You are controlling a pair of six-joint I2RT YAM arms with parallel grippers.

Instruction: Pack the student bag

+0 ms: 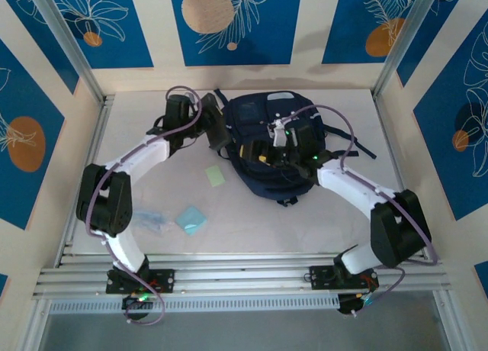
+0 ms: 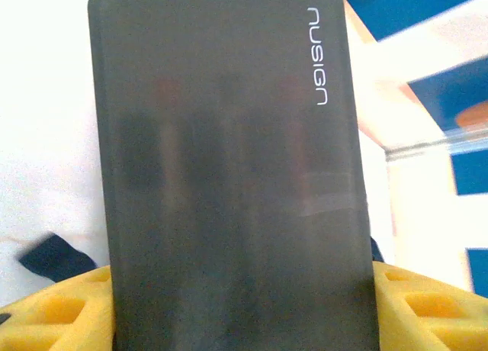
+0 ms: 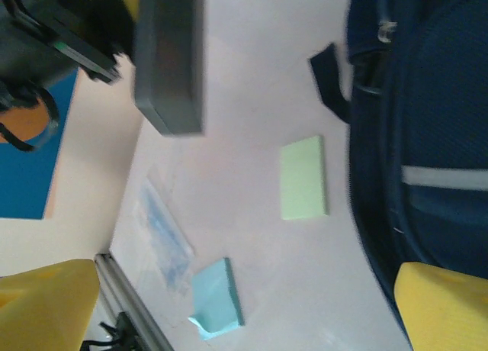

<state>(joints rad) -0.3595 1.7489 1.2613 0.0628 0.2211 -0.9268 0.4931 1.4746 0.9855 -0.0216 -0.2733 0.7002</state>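
I will next move my right gripper across the bag (image 1: 252,114) onto the case's loose end (image 1: 220,141), since my left gripper holds the case ahead of my right gripper's open fingers.
The student bag (image 1: 252,114), dark navy with pale stripes, lies at the back middle of the table; its side also runs down the right of the right wrist view (image 3: 435,122). My left gripper (image 1: 207,128) hovers just left of the bag, shut on a flat dark grey case (image 2: 229,175) printed "nusign". The case sits between the yellow fingers (image 2: 53,313). The same case (image 3: 169,61) hangs above the table in the right wrist view. My right gripper (image 1: 286,146) is over the bag's front, open and holding nothing, its yellow fingers (image 3: 442,305) wide apart.
On the white table in front of the bag lie a green sticky pad (image 1: 215,175), a light blue pad (image 1: 191,219) and a clear plastic packet (image 1: 152,221). Walls close off the table's sides and back. A metal rail (image 1: 244,271) runs along the near edge.
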